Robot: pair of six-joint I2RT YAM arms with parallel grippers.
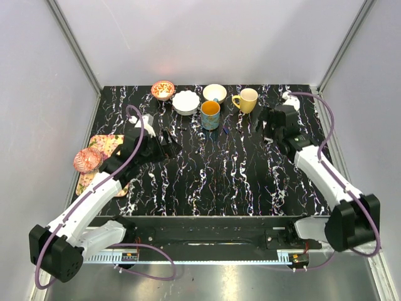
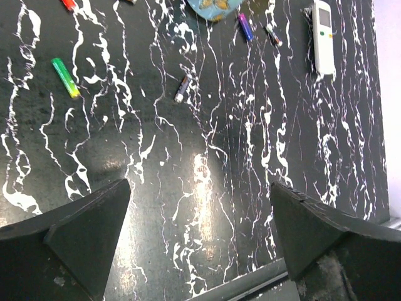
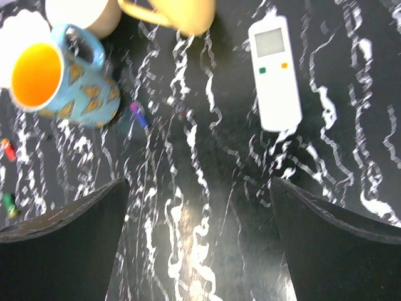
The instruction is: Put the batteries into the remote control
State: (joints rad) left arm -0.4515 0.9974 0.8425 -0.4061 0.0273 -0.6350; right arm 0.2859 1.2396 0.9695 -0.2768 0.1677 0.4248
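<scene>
The remote has bare table along both its long edges, so I will lower my right gripper toward the right in the right wrist view, with its fingers on both sides of the remote's near end (image 1: 269, 137) (image 3: 279, 111).
The white remote control (image 3: 274, 72) lies flat on the black marble table with its small screen and two buttons facing up; it also shows in the left wrist view (image 2: 323, 37). Its slot is not visible. Loose batteries lie on the table: a dark one (image 2: 182, 88), a purple one (image 2: 245, 27) (image 3: 139, 115) and a small dark one (image 2: 272, 34). My left gripper (image 1: 169, 143) (image 2: 200, 188) is open and empty above bare table. My right gripper (image 1: 266, 122) (image 3: 200, 183) is open and empty, just short of the remote.
A blue mug with an orange inside (image 1: 210, 115) (image 3: 62, 78), a yellow mug (image 1: 246, 99), a cream bowl (image 1: 214, 93), a white bowl (image 1: 185, 102) and a red bowl (image 1: 163, 89) stand at the back. A pink bowl (image 1: 86, 160) sits on a patterned mat (image 1: 108, 145) at left. A green stick (image 2: 66, 76) lies near.
</scene>
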